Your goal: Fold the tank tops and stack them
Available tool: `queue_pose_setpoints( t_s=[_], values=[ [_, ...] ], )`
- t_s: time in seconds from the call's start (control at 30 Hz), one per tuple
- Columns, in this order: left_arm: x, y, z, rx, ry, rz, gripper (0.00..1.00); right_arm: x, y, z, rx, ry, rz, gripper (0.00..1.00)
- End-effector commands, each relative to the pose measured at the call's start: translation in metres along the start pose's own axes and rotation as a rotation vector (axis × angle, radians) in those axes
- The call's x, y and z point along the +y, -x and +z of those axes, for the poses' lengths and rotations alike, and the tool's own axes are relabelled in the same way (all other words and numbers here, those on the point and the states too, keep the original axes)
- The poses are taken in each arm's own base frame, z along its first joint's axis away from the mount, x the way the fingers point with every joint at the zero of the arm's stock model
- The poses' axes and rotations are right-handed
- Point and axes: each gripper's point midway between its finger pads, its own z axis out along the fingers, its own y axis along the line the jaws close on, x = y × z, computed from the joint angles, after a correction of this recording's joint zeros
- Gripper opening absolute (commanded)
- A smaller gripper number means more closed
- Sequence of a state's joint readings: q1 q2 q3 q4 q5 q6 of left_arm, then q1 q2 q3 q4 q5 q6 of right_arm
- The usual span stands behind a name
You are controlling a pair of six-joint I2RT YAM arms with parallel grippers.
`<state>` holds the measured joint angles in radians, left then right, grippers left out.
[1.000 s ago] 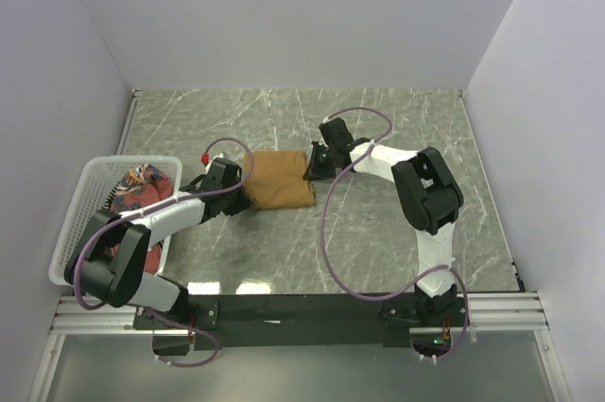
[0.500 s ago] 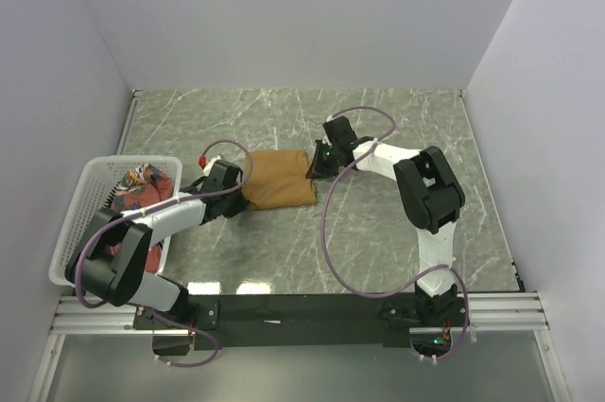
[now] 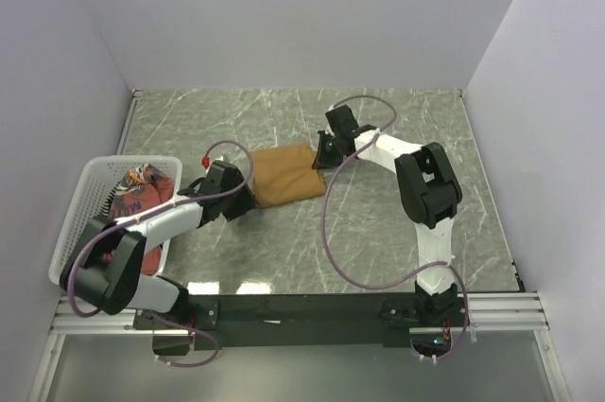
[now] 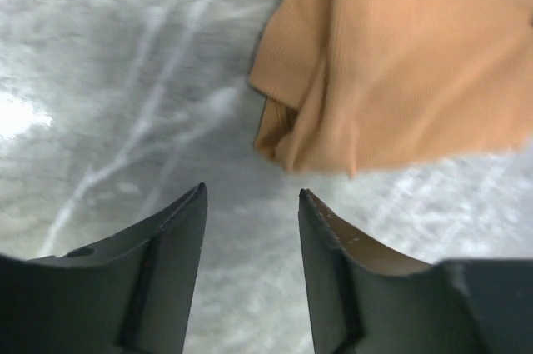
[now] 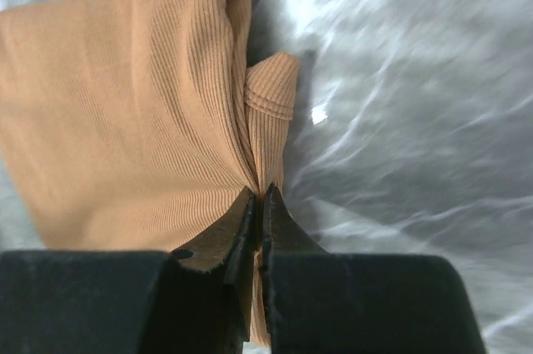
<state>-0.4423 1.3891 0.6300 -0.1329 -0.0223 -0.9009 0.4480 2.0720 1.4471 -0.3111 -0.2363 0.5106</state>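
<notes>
I need to drag the folded tank top outward next with my right gripper, to the right in the top view, toward the table's bare far corner.
The folded tan-brown tank top (image 3: 285, 175) lies on the marble table, mid-left. It also shows in the left wrist view (image 4: 408, 62) and in the right wrist view (image 5: 125, 112). My right gripper (image 5: 258, 196) is shut on the top's right edge, pinching a fold of cloth; in the top view it is at the top's right end (image 3: 324, 150). My left gripper (image 4: 250, 196) is open and empty, just short of the top's left corner, by its left end in the top view (image 3: 244, 200). The rust-red tank top (image 3: 142, 189) lies in the basket. The striped top is partly hidden, showing at the rust-red top's left edge.
A white mesh basket (image 3: 80, 208) stands at the left edge of the table, beside the left arm. Grey walls close in the table at the left, back and right. Purple cables loop over both arms.
The right gripper has pulled the tan top back and to the right, turning it slightly. The left gripper has let go and now sits just off the top's left corner.
</notes>
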Motion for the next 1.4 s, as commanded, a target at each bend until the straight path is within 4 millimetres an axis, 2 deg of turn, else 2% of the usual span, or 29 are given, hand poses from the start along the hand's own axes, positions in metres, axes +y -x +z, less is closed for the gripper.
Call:
queue_pose_setpoints(
  t_s=[0.0,0.03,0.1,0.13,0.17,0.2,0.23,0.3,0.33,0.37,0.4,0.43,0.47,0.5,0.53,0.6,0.63,0.73,0.93,0.97,1.1,1.2,1.37],
  values=[
    [-0.055,0.032,-0.038,-0.06,-0.168,0.043,0.55,-0.026,0.031,-0.006,-0.049,-0.114,-0.074,0.0],
    [-0.061,0.038,-0.047,-0.076,-0.183,0.053,0.55,-0.031,0.051,-0.011,-0.093,-0.143,-0.079,0.0],
    [-0.07,0.044,-0.061,-0.08,-0.199,0.066,0.55,-0.045,0.061,-0.012,-0.088,-0.184,-0.1,0.0],
    [-0.075,0.047,-0.07,-0.094,-0.219,0.079,0.55,-0.045,0.083,-0.019,-0.134,-0.204,-0.105,0.0],
    [-0.078,0.049,-0.076,-0.097,-0.231,0.086,0.55,-0.059,0.092,-0.017,-0.133,-0.239,-0.106,0.0],
    [-0.079,0.045,-0.081,-0.078,-0.243,0.09,0.55,-0.068,0.095,-0.021,-0.115,-0.269,-0.103,0.0],
    [-0.083,0.046,-0.089,-0.086,-0.267,0.104,0.55,-0.066,0.119,-0.031,-0.167,-0.289,-0.132,0.0],
    [-0.086,0.041,-0.096,-0.07,-0.301,0.118,0.55,-0.092,0.131,-0.03,-0.156,-0.368,-0.135,0.0],
    [-0.089,0.042,-0.104,-0.078,-0.324,0.127,0.55,-0.092,0.152,-0.038,-0.201,-0.384,-0.144,0.0],
    [-0.089,0.04,-0.106,-0.075,-0.335,0.132,0.55,-0.112,0.156,-0.031,-0.192,-0.437,-0.146,0.0],
    [-0.088,0.036,-0.107,-0.066,-0.344,0.135,0.54,-0.131,0.162,-0.035,-0.186,-0.468,-0.122,0.0],
    [-0.089,0.035,-0.112,-0.063,-0.36,0.147,0.54,-0.138,0.181,-0.044,-0.223,-0.478,-0.118,0.0],
    [-0.088,0.032,-0.113,-0.058,-0.365,0.153,0.54,-0.156,0.18,-0.036,-0.203,-0.509,-0.104,0.0],
    [-0.088,0.031,-0.114,-0.054,-0.37,0.157,0.54,-0.177,0.19,-0.043,-0.222,-0.538,-0.077,0.0],
    [-0.089,0.029,-0.117,-0.053,-0.386,0.165,0.54,-0.186,0.202,-0.052,-0.25,-0.56,-0.065,0.0],
    [-0.087,0.027,-0.115,-0.05,-0.387,0.17,0.54,-0.212,0.213,-0.058,-0.284,-0.61,-0.04,0.0],
    [-0.086,0.027,-0.115,-0.05,-0.385,0.179,0.54,-0.228,0.215,-0.066,-0.29,-0.638,-0.036,0.0],
    [-0.088,0.027,-0.115,-0.047,-0.389,0.198,0.54,-0.259,0.229,-0.09,-0.34,-0.725,-0.017,0.0],
    [-0.095,0.031,-0.114,-0.033,-0.426,0.21,0.53,-0.284,0.253,-0.123,-0.411,-0.872,-0.068,0.0],
    [-0.096,0.031,-0.116,-0.035,-0.435,0.208,0.53,-0.302,0.254,-0.13,-0.411,-0.906,-0.057,0.0],
    [-0.095,0.034,-0.12,-0.048,-0.448,0.206,0.54,-0.323,0.262,-0.147,-0.445,-0.97,-0.066,0.0],
    [-0.093,0.033,-0.119,-0.044,-0.445,0.214,0.53,-0.331,0.27,-0.157,-0.484,-0.995,-0.077,0.0],
    [-0.09,0.03,-0.115,-0.034,-0.439,0.208,0.53,-0.348,0.274,-0.168,-0.513,-1.059,-0.076,0.0]
  ],
)
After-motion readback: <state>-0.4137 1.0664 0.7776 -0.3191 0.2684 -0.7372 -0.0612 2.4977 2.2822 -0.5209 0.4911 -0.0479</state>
